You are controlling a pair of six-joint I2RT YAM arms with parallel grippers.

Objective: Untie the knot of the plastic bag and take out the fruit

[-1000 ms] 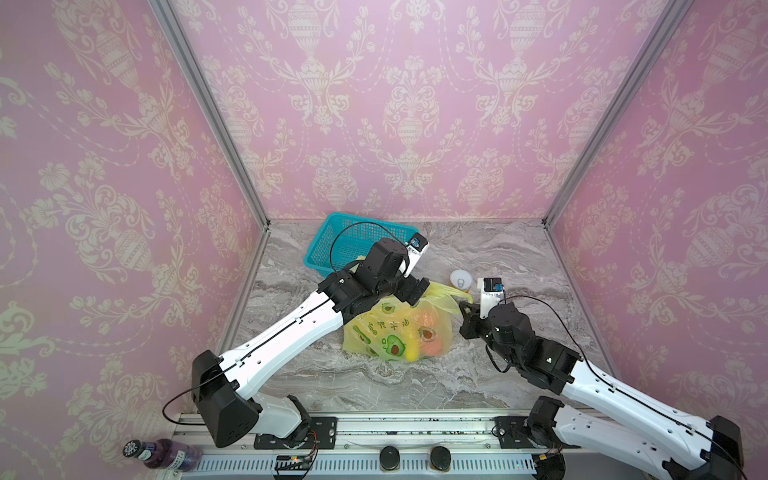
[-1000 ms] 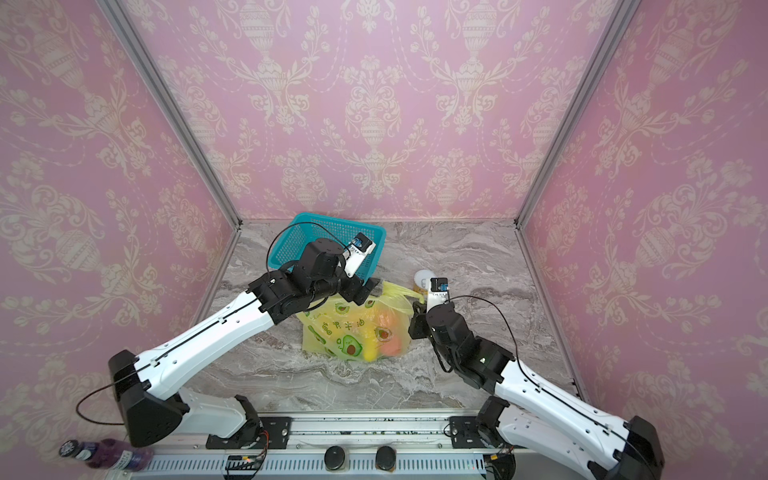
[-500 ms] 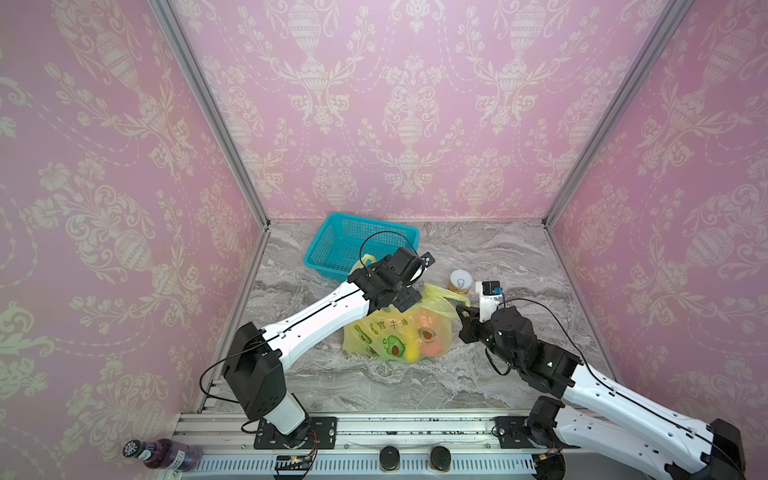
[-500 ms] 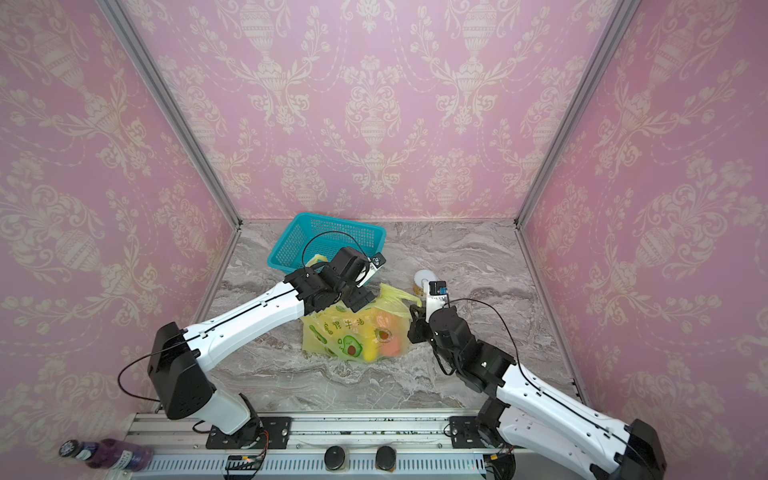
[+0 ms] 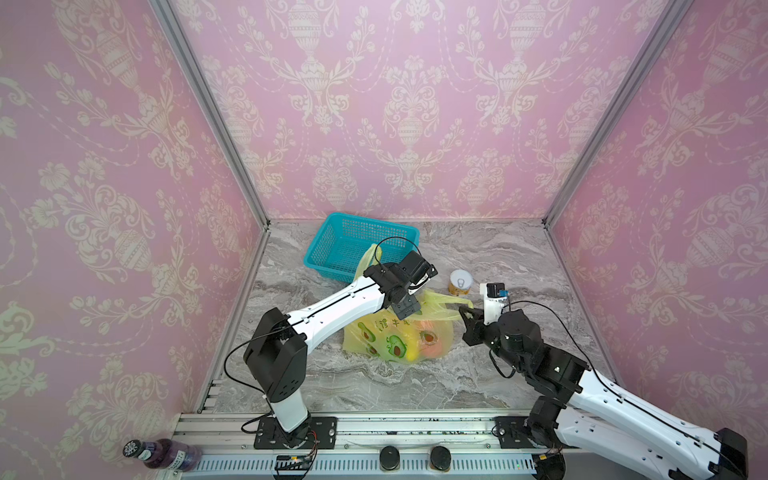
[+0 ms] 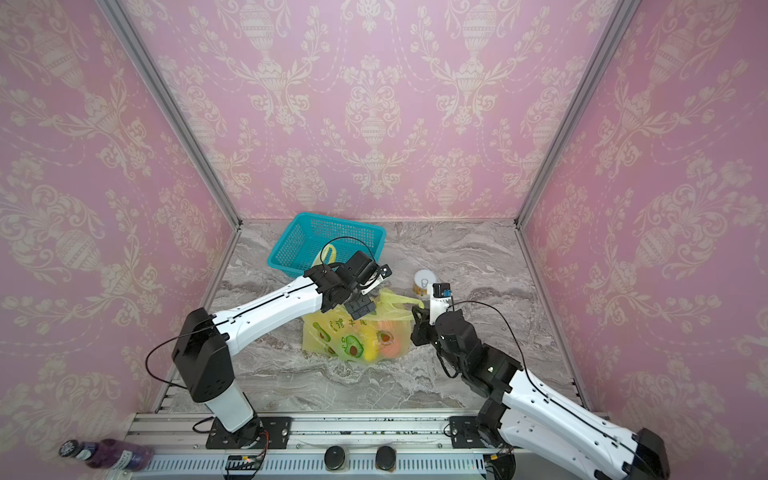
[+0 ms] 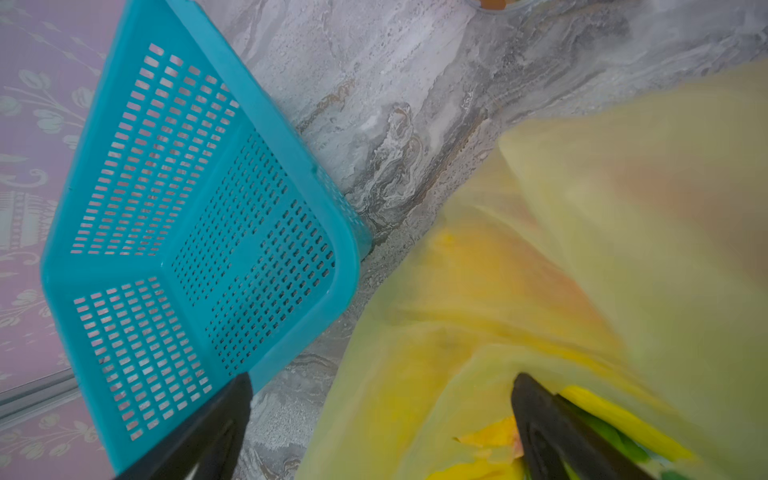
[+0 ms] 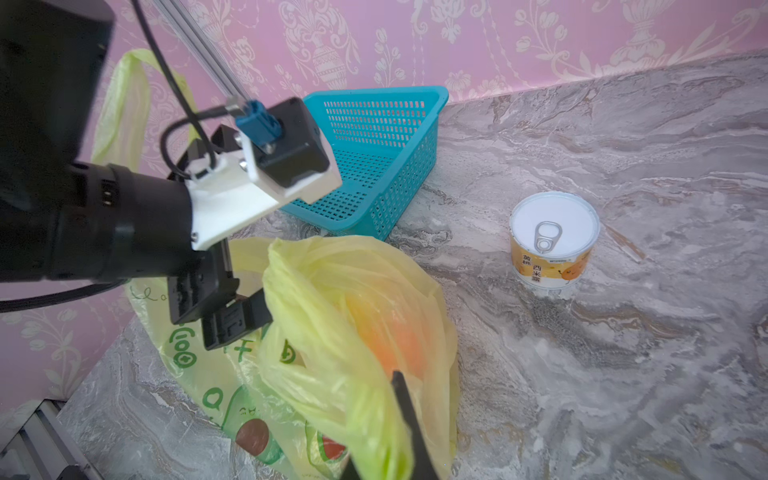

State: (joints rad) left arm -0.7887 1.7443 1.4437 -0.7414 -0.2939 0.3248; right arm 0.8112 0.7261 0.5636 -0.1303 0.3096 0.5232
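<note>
I need to lower my left gripper a little beside the basket next and close it on the film (image 7: 385, 406) at the far edge of the bag's opening, because the film is already between its open fingers.
The plastic bag (image 5: 395, 336) (image 6: 353, 336) lies mid-table, pale yellow with avocado prints. Fruit shows through its film: an orange piece (image 8: 386, 332) and long yellow pieces (image 7: 602, 411). My left gripper (image 5: 405, 307) (image 7: 382, 380) is open at the bag's upper left edge, with bag film between its fingers. My right gripper (image 5: 465, 311) (image 8: 386, 415) is shut on the bag's right strap, pulled out sideways. The other handle loop (image 5: 368, 257) (image 8: 124, 104) stands up free behind the left arm. The knot does not show in any view.
A teal perforated basket (image 5: 353, 245) (image 7: 187, 208) stands behind the bag near the back left wall. A small white-and-yellow can (image 5: 460, 282) (image 8: 552, 241) stands upright to the right of the bag. A purple bottle (image 5: 162, 453) lies beside the front rail.
The left arm has sunk lower and its open gripper has come down to the bag's upper edge. The right gripper still holds the strap in almost the same place.
</note>
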